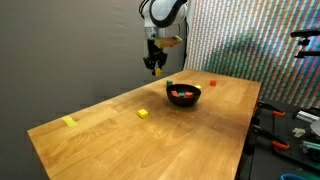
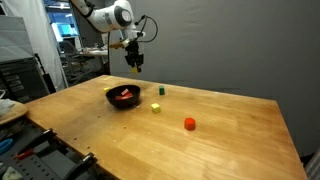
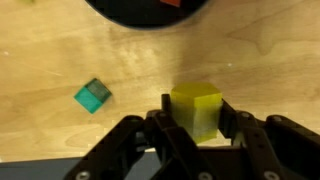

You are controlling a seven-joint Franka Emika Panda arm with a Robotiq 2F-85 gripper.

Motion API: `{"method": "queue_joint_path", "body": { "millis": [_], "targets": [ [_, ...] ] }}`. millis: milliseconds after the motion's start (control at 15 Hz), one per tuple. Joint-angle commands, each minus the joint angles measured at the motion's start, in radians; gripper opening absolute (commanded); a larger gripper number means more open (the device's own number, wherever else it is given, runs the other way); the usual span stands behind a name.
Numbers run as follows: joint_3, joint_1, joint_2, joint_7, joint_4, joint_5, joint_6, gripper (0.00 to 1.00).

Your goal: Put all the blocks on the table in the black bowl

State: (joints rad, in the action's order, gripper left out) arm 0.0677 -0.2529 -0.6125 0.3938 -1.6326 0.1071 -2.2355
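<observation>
My gripper carries the yellow block across to the black bowl (image 1: 184, 96) and over the bowl's open top next.
My gripper (image 3: 195, 118) is shut on a yellow block (image 3: 196, 108) and holds it in the air above the table (image 3: 270, 60). In both exterior views the gripper (image 1: 155, 68) (image 2: 136, 66) hangs beside the black bowl (image 1: 184, 96) (image 2: 122, 98), not over it. The bowl's rim (image 3: 150, 14) shows at the top of the wrist view, with red pieces inside. A green block (image 3: 92, 96) (image 2: 160, 90) lies on the table near the bowl. Loose on the table are a yellow block (image 1: 143, 114) (image 2: 156, 107), another yellow block (image 1: 69, 122) and a red block (image 1: 212, 83) (image 2: 189, 124).
The light wood table (image 1: 150, 140) (image 2: 200, 150) ends near shelving and clutter (image 1: 295, 125). A dark wall (image 2: 230, 40) stands behind the table. Benches with equipment (image 2: 25, 70) stand beside it.
</observation>
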Motion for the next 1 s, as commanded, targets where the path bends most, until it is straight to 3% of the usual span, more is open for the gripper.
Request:
{"method": "queue_joint_path", "body": {
  "millis": [0,267,333,400,467,733,933],
  "targets": [
    [-0.013,0.052,0.173,0.011,-0.247,-0.039,0.069,0.19],
    [-0.02,0.11,0.268,-0.008,-0.447,-0.098,0.081,0.19],
    [-0.008,0.11,0.279,0.023,-0.481,-0.081,0.053,0.36],
    [-0.006,0.117,0.294,0.032,-0.513,-0.079,0.019,0.69],
    [-0.002,0.12,0.31,0.05,-0.543,-0.073,-0.025,0.69],
    [-0.004,0.143,0.372,0.101,-0.641,-0.115,-0.21,0.99],
    [0.036,0.125,0.401,0.206,-0.687,-0.041,-0.357,1.0]
  ]
}}
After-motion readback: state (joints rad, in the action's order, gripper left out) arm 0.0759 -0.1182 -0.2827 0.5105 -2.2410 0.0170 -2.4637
